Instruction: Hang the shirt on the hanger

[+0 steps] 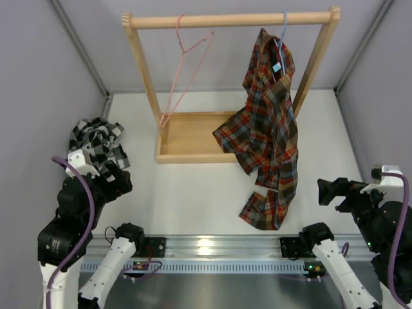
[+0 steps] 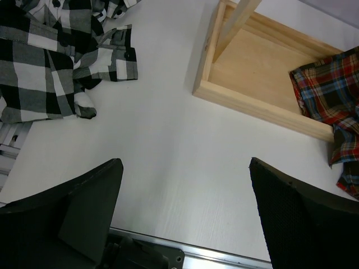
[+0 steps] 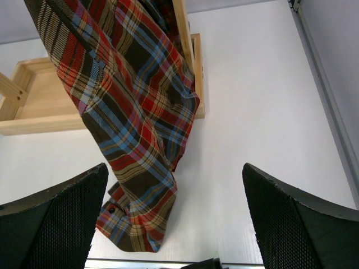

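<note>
I will turn my left gripper outward, lower it onto the buttoned fold (image 1: 119, 156) (image 2: 116, 60) and close, because that fold sticks out from the crumpled shirt toward the wooden tray.
The shirt (image 1: 96, 143), black-and-white check, lies crumpled on the table at the left; in the left wrist view the shirt (image 2: 50, 61) fills the upper left. The thin pink hanger (image 1: 188, 77) hangs bare from the wooden rail, left of centre. My left gripper (image 1: 118, 180) hovers just in front of the shirt, open and holding nothing (image 2: 185, 185). My right gripper (image 1: 329, 192) is at the near right, open and holding nothing (image 3: 175, 190), pointing toward the plaid cloth.
A wooden rack (image 1: 232, 20) with a tray base (image 1: 190, 138) stands at the back. A red, orange and blue plaid shirt (image 1: 267, 135) hangs from a light blue hanger (image 1: 283, 29), its tail reaching the table (image 3: 134, 185). Grey walls close both sides.
</note>
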`<state>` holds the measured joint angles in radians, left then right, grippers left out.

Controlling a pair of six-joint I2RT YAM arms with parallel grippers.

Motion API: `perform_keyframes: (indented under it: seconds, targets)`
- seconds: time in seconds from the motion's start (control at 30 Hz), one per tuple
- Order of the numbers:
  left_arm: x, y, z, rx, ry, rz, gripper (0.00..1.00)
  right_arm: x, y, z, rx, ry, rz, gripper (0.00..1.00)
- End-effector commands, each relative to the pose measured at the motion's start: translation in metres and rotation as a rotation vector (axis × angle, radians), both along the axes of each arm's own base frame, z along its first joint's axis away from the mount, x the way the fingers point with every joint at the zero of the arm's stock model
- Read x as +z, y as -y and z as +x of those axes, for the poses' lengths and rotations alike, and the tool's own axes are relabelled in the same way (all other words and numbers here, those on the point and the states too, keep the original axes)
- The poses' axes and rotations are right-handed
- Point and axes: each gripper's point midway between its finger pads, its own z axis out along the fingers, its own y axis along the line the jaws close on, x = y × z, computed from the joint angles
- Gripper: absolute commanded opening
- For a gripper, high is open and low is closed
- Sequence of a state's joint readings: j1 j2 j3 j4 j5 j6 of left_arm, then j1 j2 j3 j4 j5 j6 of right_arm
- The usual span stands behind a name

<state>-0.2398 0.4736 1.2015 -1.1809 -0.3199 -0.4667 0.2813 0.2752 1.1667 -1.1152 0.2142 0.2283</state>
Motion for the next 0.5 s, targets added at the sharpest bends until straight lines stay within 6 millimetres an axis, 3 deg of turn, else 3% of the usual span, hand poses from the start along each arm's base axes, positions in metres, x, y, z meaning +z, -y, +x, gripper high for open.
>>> perform_keyframes:
  seconds: [0.0,0.17,0.3,0.33,0.47]
  targets:
    - [0.006,-0.004,0.005,0.047,-0.003,-0.011,0.98,0.017,-0.004,0.001,0.027,0.061,0.014,1.00]
    - [0.001,-0.010,0.008,0.117,-0.017,-0.035,0.98,0.021,-0.005,-0.002,0.040,0.080,0.020,0.99]
    - [-0.013,-0.023,0.024,0.234,-0.058,-0.012,0.98,0.023,-0.011,-0.002,0.058,0.099,0.055,0.99]
    - [-0.028,-0.022,0.036,0.269,-0.102,-0.017,0.98,0.020,-0.016,0.000,0.079,0.092,0.065,1.00]
    - [-0.042,-0.023,0.077,0.391,-0.106,-0.049,0.98,0.020,-0.029,0.004,0.130,0.086,0.105,0.99]
